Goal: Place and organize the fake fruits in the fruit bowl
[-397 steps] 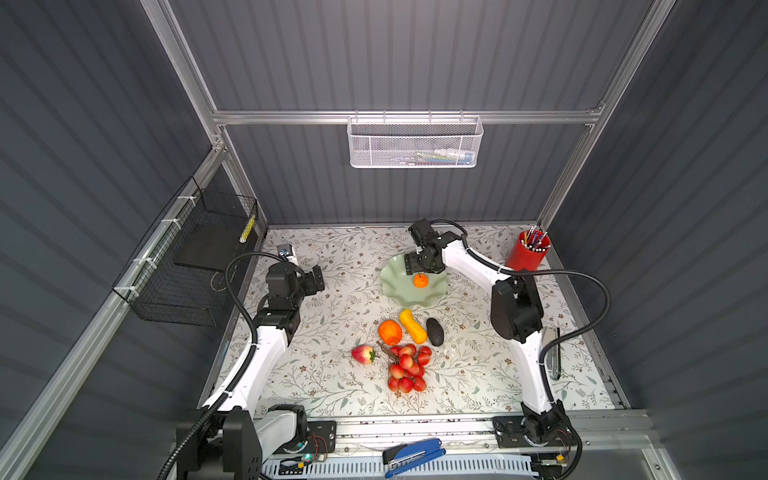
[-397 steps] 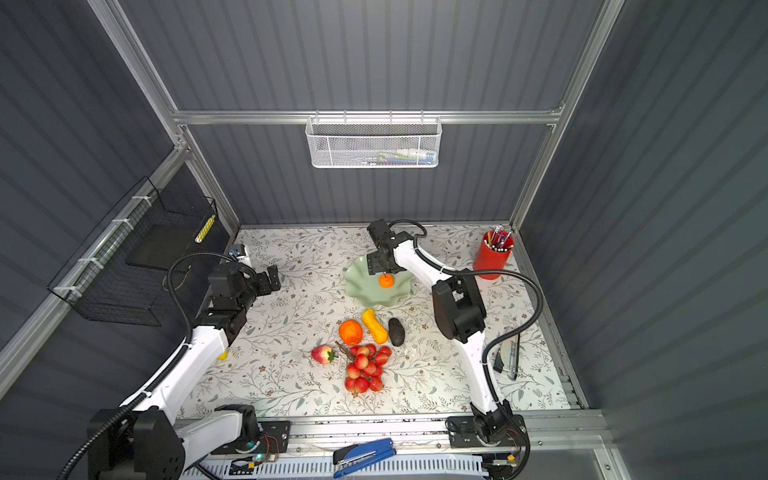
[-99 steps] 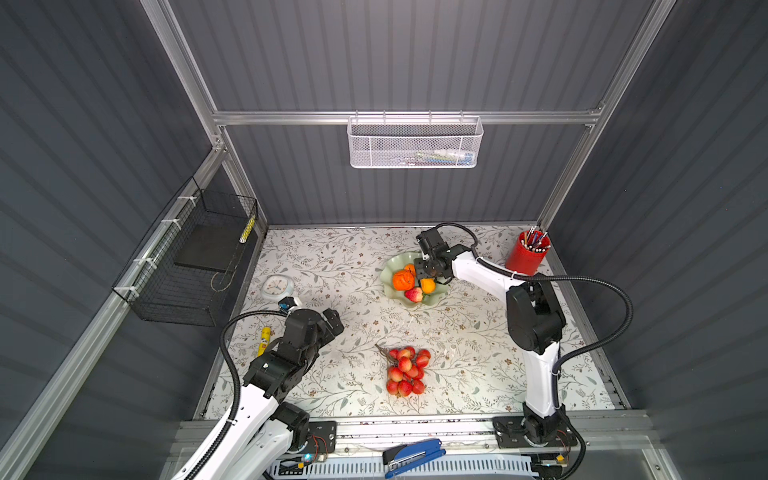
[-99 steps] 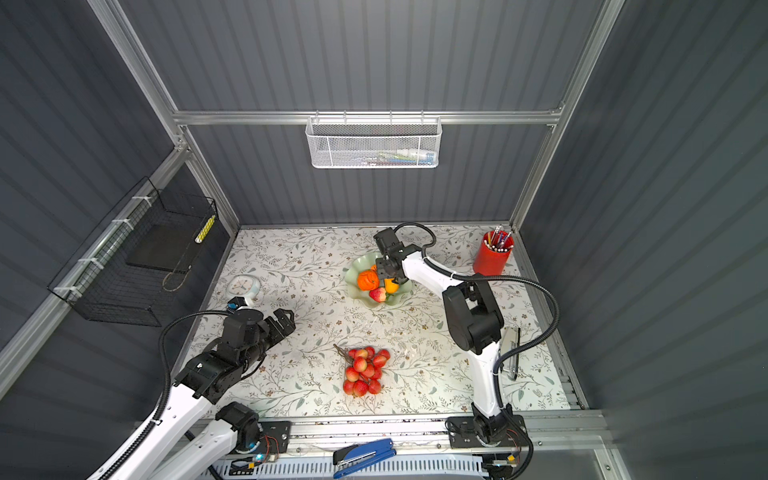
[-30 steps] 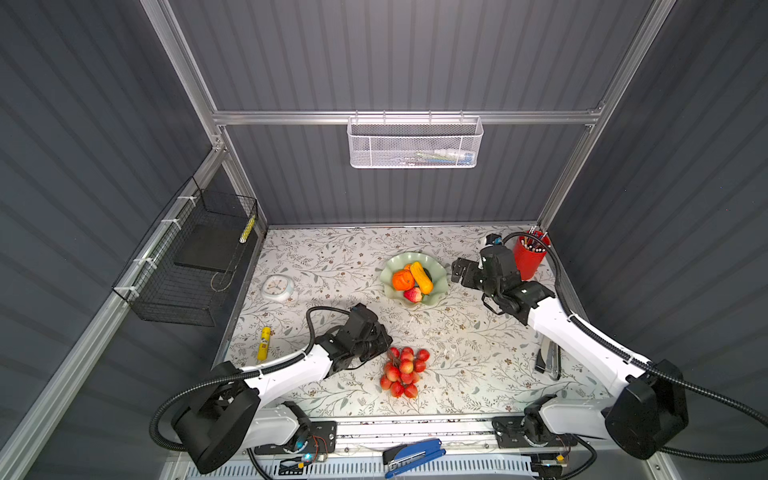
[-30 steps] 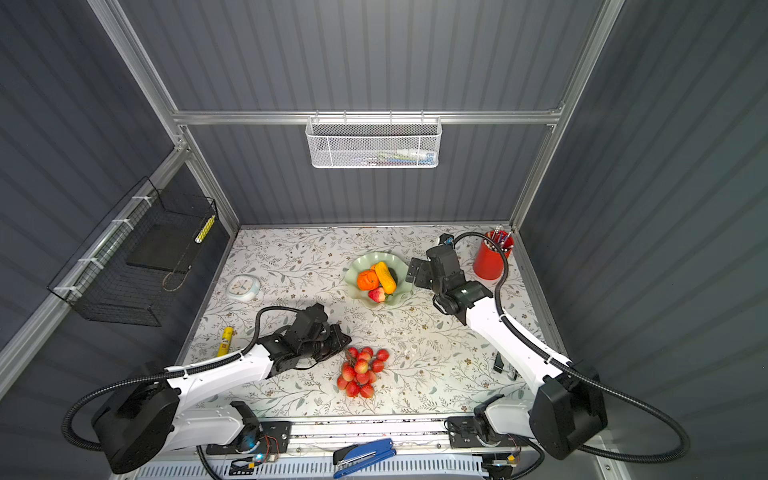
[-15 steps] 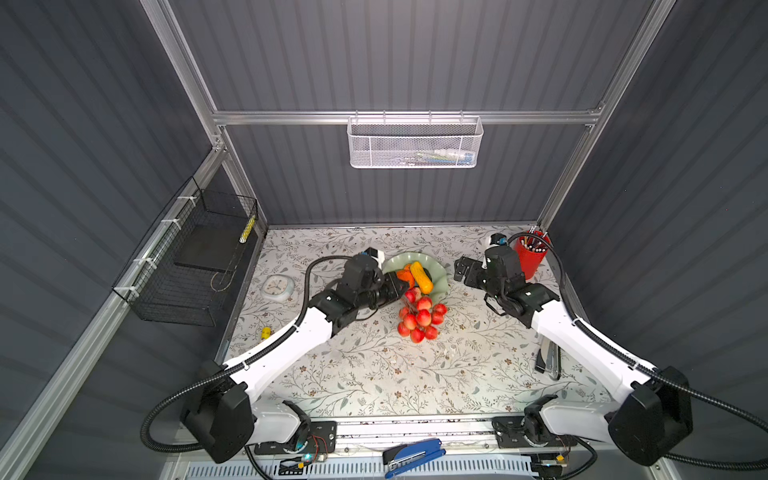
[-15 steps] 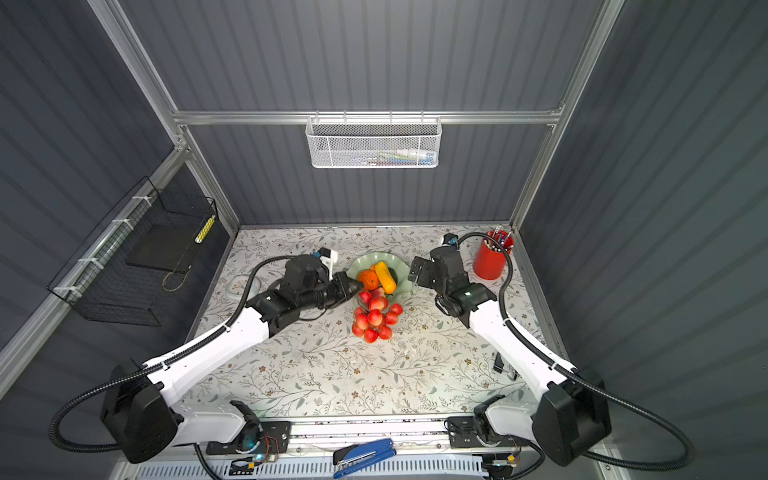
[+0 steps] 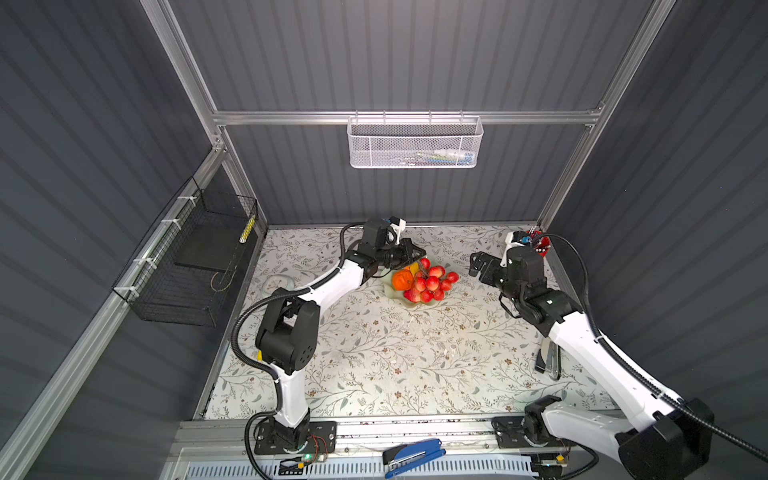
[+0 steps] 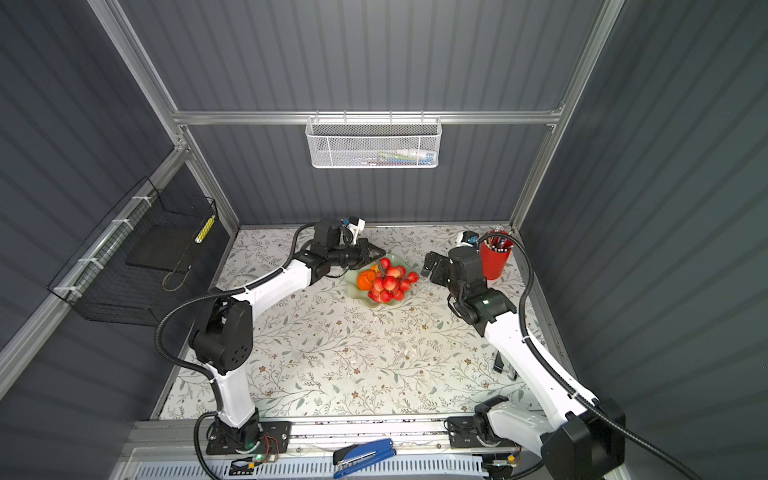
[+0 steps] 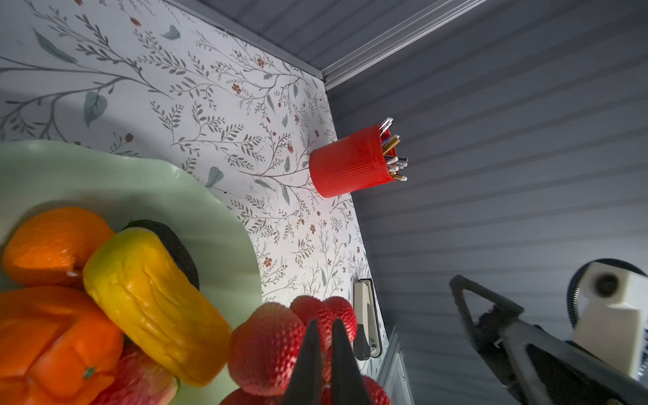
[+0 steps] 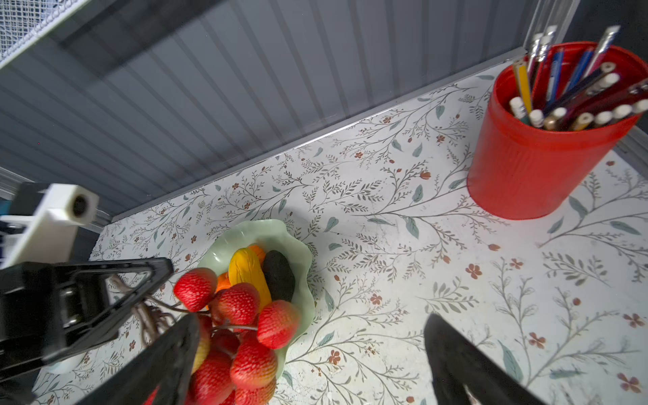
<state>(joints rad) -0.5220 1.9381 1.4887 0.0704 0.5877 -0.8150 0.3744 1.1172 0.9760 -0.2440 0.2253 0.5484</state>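
Note:
My left gripper lowers the berries down and away from my right gripper onto the larger orange-red fruit (image 9: 401, 281) (image 11: 52, 336) and releases the stem next, because they hang above the bowl.
The pale green fruit bowl (image 9: 415, 306) (image 10: 354, 276) (image 11: 140, 186) (image 12: 280, 233) stands at the back middle of the table. In it lie a small orange (image 11: 52, 242), a larger orange-red fruit (image 9: 401, 281) (image 11: 52, 336), a yellow ridged oblong (image 11: 154, 301) (image 12: 245, 270) and a dark avocado (image 12: 278, 273). My left gripper (image 9: 419, 252) (image 10: 380, 252) (image 11: 324, 324) is shut on the brown stem of the bunch of red berries (image 9: 432, 284) (image 10: 390, 282) (image 12: 242, 308), which hangs over the bowl's near side. My right gripper (image 9: 476, 266) (image 10: 428, 266) (image 12: 312, 321) stands open and holds nothing, just right of the bowl.
A red pen cup (image 10: 494, 257) (image 12: 540, 154) stands at the back right corner, close behind my right wrist. A white clock (image 9: 278, 284) lies left of the left arm. A black wire basket (image 9: 187, 257) hangs on the left wall. A blue stapler (image 9: 415, 457) lies on the front rail.
My left gripper has carried the berry bunch from the front middle of the table back to the bowl, and it now hangs over the bowl. The right arm has barely moved.

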